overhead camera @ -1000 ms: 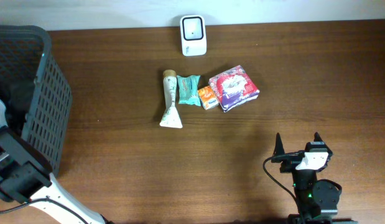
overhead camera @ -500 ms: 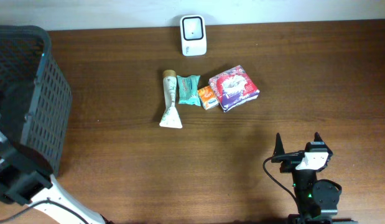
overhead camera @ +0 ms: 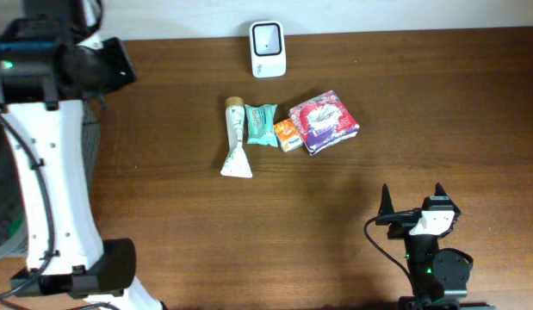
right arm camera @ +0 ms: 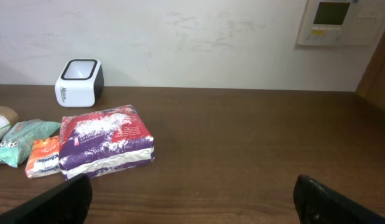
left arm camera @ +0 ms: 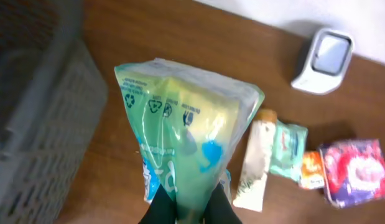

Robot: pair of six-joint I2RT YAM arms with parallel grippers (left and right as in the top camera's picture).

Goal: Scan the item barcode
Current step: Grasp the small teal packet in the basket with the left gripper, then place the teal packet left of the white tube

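Note:
My left gripper moves toward the right in the overhead view next, lowers the bag there and releases it, since the tabletop (overhead camera: 210, 135) beside the tube is bare.
My left gripper (left arm camera: 191, 203) is shut on the lower end of a green and yellow plastic bag (left arm camera: 186, 124), which it holds in the air above the table's left part. The bag fills the middle of the left wrist view, with recycling marks on its face; no barcode shows. The white barcode scanner (overhead camera: 268, 48) stands at the table's far edge, to the upper right of the bag (left arm camera: 323, 57). My right gripper (overhead camera: 412, 196) rests open near the front right, with nothing between its fingers (right arm camera: 64, 198).
A dark mesh basket (left arm camera: 37, 124) stands at the left, half hidden by my white left arm (overhead camera: 51, 172). In the middle lie a tube (overhead camera: 236, 138), a teal packet (overhead camera: 262, 123), a small orange packet (overhead camera: 288, 135) and a red and purple pack (overhead camera: 325, 121).
My left arm has risen out of the basket and swung over the table's left side, its gripper having shut on the green bag. The right arm has not moved.

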